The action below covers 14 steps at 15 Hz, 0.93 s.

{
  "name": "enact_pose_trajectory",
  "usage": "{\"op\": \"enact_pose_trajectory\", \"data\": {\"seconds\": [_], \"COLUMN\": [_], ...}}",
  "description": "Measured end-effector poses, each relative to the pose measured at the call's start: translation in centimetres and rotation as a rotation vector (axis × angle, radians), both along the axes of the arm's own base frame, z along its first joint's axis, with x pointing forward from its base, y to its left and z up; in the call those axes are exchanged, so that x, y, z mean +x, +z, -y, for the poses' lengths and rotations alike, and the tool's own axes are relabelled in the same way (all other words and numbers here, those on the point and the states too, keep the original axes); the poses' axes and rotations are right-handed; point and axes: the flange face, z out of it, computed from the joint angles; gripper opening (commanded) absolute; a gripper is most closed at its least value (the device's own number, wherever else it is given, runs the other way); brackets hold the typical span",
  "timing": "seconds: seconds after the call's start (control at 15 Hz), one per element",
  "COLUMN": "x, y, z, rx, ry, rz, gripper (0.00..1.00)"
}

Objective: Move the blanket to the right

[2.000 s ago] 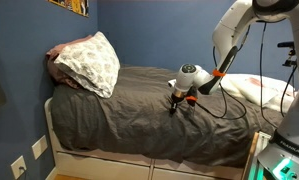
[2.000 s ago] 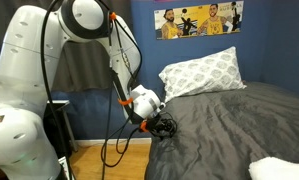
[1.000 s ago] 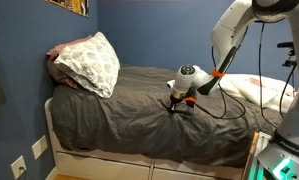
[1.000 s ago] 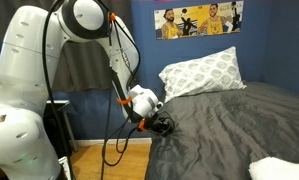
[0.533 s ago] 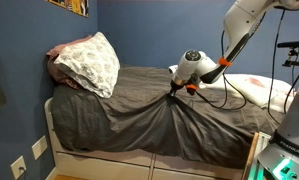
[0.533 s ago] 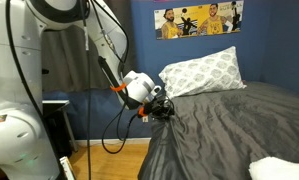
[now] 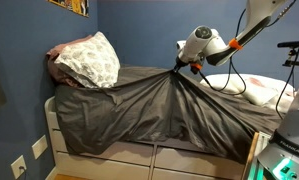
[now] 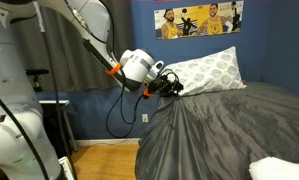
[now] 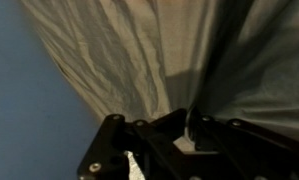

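The robot's gripper will next lift the pinched fold, carry it to the right across the bed and let it go above the flatter blanket [image 8: 251, 108], since white bedding lies uncovered beyond the gripper.
The blanket [image 7: 139, 110] is a large dark grey wrinkled cover on the bed, drawn up into a tent-like peak in both exterior views; its long folds [image 8: 189, 130] fan down from that peak. My gripper [image 7: 183, 70] is shut on the blanket at the peak, lifted well above the mattress [image 8: 174, 90]. In the wrist view the grey fabric [image 9: 139, 50] fills most of the picture, with blue wall at the left, and a pinched fold runs down between my black jaws [image 9: 189, 130].
A patterned white pillow [image 7: 89, 62] leans at the head of the bed [image 8: 204, 70]. White folded bedding [image 7: 254, 90] [image 8: 279, 168] lies on the bed beyond the gripper. A white bed frame [image 7: 99, 160] runs below. Blue walls stand behind.
My gripper has risen with the blanket pinched in it. The fabric, flat two seconds ago, now hangs in a tall peak.
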Motion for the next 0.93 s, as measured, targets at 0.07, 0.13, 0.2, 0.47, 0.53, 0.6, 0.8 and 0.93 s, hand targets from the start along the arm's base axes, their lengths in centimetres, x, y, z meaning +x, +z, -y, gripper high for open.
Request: {"op": "enact_pose_trajectory", "data": {"seconds": [0.07, 0.13, 0.2, 0.47, 0.53, 0.6, 0.8, 0.93], "x": [0.2, 0.5, 0.7, 1.1, 1.1, 1.1, 0.9, 1.7], "y": [1.0, 1.9, 2.6, 3.3, 3.3, 3.3, 2.4, 2.2], "z": [0.7, 1.4, 2.0, 2.5, 2.5, 2.5, 2.0, 2.6], "rx": [-0.006, -0.01, -0.014, -0.018, -0.018, -0.018, -0.014, -0.039], "ry": [-0.01, -0.021, -0.029, -0.034, -0.034, -0.034, -0.024, -0.016], "rz": [0.02, 0.038, 0.051, 0.064, 0.065, 0.065, 0.057, 0.094], "gripper": [0.04, 0.04, 0.04, 0.04, 0.04, 0.01, 0.01, 0.01]}}
